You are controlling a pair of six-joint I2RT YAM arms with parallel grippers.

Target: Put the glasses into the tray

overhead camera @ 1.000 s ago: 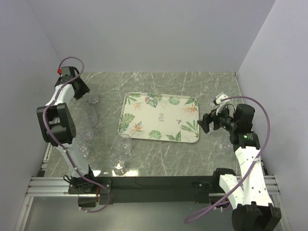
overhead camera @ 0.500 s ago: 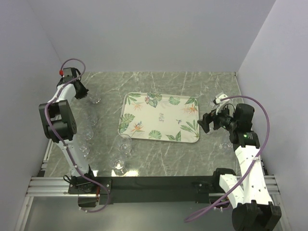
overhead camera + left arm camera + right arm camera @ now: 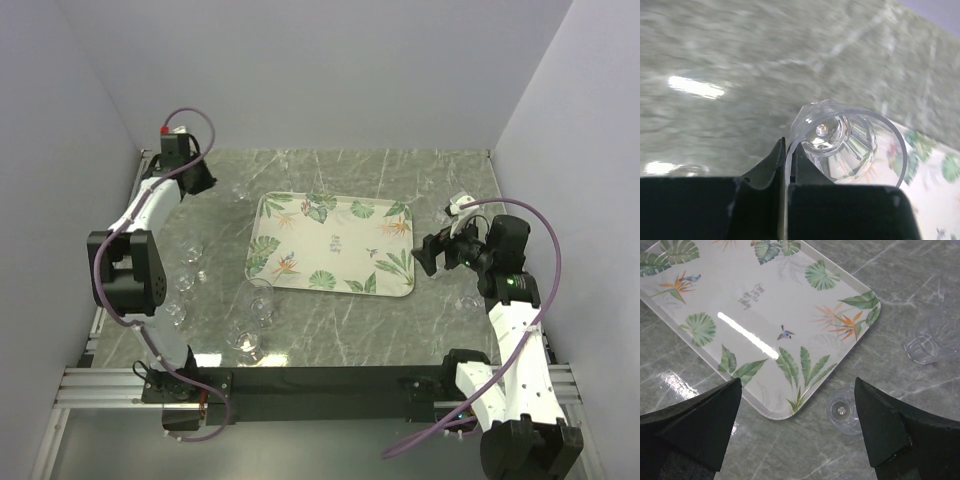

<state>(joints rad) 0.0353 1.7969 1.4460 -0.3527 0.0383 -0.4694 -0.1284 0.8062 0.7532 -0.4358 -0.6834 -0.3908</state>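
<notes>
My left gripper moves to the right in the top view over the tray's closest far corner next. It then lowers the glass [image 3: 237, 190], since that corner is empty.
My left gripper [image 3: 205, 182] is at the back left of the table, shut on the rim of a clear glass [image 3: 850, 145]; one finger is inside the rim and one outside. It holds the glass above the marble, just left of the tray [image 3: 350, 235], and the tray's leafy edge [image 3: 940, 200] shows beyond the glass. In the top view the held glass [image 3: 237, 190] is only a faint glint. My right gripper [image 3: 430, 255] is open and empty over the tray's near right corner [image 3: 730, 295]. A small glass [image 3: 842, 412] stands on the table below its open jaws [image 3: 797, 425].
Several more clear glasses stand on the marble at the left and front left, such as one [image 3: 262, 300] near the tray's front left corner and one [image 3: 245, 342] nearer me. Another glass [image 3: 932, 337] stands right of the tray. Grey walls close in the table.
My left arm has swung from the glasses at the far left toward the back and right, carrying one glass toward the tray's back left corner. The right arm has not moved.
</notes>
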